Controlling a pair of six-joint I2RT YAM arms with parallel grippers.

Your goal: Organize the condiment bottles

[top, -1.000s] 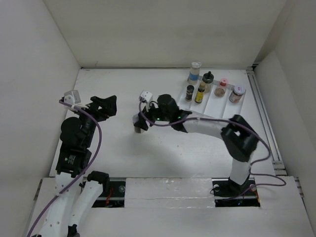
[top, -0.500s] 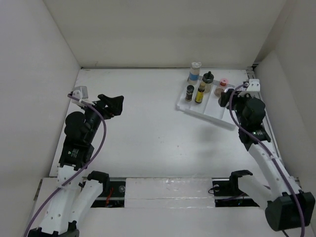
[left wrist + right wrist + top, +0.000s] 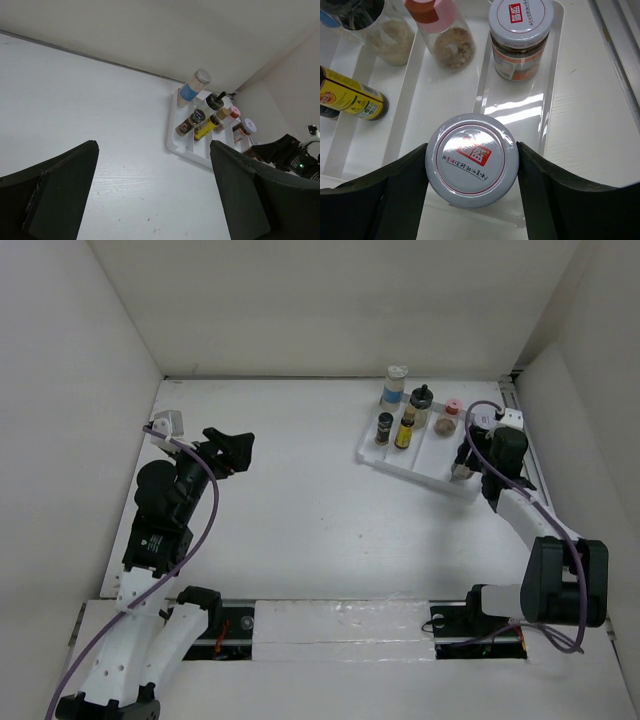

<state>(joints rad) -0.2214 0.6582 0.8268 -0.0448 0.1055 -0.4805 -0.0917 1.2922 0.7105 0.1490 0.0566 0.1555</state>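
Observation:
The jar with the red label should go slightly down next in my right gripper, toward the metal bar, over the second jar's compartment [image 3: 469, 482].
My right gripper [image 3: 472, 165] is shut on a silver-lidded jar [image 3: 471, 156] with a red label, at the near end of the white tray's [image 3: 512, 107] rightmost compartment. A second silver-lidded jar [image 3: 521, 35] stands behind it in that compartment. A pink-lidded bottle [image 3: 440, 30], a clear black-capped bottle [image 3: 375, 27] and a yellow bottle [image 3: 350, 97] fill the other compartments. In the top view the right gripper [image 3: 465, 466] is at the tray's [image 3: 415, 462] right end. My left gripper [image 3: 236, 446] is open and empty, far left of the tray.
A blue-labelled jar [image 3: 394, 387] stands at the tray's back left, with a small dark jar [image 3: 384, 427] in the left compartment. A metal rail [image 3: 535, 490] runs along the table's right edge, close to the tray. White walls enclose the table.
My right arm has carried the silver-lidded jar from the table's middle across to the tray and brought it down at the right compartment's near end. The left arm has barely shifted.

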